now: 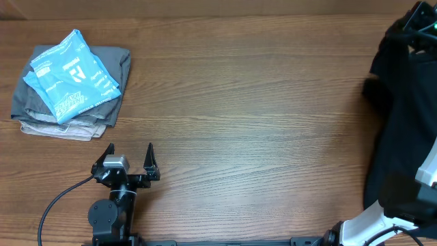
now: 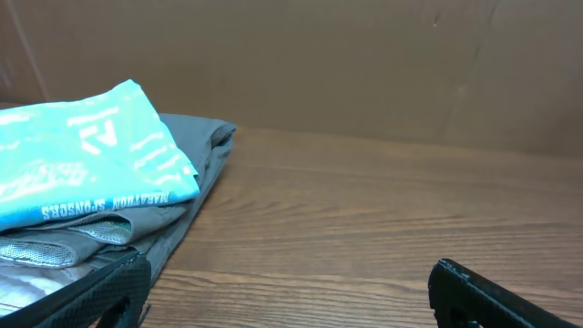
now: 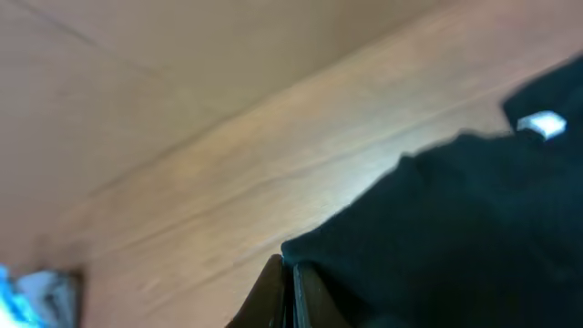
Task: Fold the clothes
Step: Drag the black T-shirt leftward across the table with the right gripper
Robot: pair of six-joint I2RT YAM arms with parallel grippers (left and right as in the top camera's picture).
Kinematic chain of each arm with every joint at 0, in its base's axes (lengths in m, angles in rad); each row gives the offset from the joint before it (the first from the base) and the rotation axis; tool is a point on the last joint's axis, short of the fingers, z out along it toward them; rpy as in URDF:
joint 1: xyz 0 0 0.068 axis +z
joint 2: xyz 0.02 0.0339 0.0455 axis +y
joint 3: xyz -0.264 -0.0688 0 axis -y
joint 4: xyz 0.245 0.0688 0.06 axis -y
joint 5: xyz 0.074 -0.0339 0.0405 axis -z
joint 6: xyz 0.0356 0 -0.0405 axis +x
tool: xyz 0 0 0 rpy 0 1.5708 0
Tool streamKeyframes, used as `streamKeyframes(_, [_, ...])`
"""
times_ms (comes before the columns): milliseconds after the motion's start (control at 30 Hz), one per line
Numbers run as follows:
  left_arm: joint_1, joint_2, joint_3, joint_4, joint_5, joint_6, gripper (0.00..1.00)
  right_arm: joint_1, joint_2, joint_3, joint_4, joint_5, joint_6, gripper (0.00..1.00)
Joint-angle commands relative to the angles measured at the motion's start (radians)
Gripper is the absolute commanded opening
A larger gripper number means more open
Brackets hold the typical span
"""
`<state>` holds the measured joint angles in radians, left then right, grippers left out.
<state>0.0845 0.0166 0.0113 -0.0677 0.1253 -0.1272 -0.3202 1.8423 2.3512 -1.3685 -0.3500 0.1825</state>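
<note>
The right gripper goes to the left in the overhead view and down to bare wood by the stack (image 1: 166,96) next and releases, as the shirt hangs bunched.
A black T-shirt (image 1: 403,116) hangs in a bunch at the right edge of the overhead view, lifted off the table. In the right wrist view the same black T-shirt (image 3: 455,237) fills the lower right, with its small white neck label (image 3: 543,124) showing. My right gripper (image 3: 290,273) is shut on an edge of the shirt; in the overhead view the gripper (image 1: 418,27) is at the top right, partly cut off by the picture's edge. My left gripper (image 1: 130,158) is open and empty at the front left of the table; it also shows in the left wrist view (image 2: 287,292).
A stack of folded garments lies at the far left: a light-blue one with white print (image 1: 72,74) on grey and beige ones (image 1: 41,116). The stack also shows in the left wrist view (image 2: 91,164), just ahead-left of my left fingers. A brown wall stands behind the table.
</note>
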Motion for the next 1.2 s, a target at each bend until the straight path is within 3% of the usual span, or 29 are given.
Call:
streamKeyframes(0, [-0.006,-0.012,-0.006,0.001,-0.010,0.019,1.00,0.039,-0.012,0.097,0.005,-0.117,0.051,0.04])
streamKeyframes(333, [-0.006,-0.012,-0.006,0.001,-0.010,0.019,1.00,0.440,0.054,0.096,0.094,-0.093,0.185,0.04])
streamKeyframes(633, [-0.006,-0.012,-0.006,0.001,-0.010,0.019,1.00,0.771,0.276,0.095,0.169,0.010,0.215,0.04])
streamKeyframes(900, [-0.006,-0.012,-0.006,0.001,-0.010,0.019,1.00,0.925,0.484,0.095,0.269,0.010,0.214,0.04])
streamKeyframes(1167, [-0.006,-0.012,-0.006,0.001,-0.010,0.019,1.00,0.980,0.555,0.090,0.368,0.018,0.215,0.04])
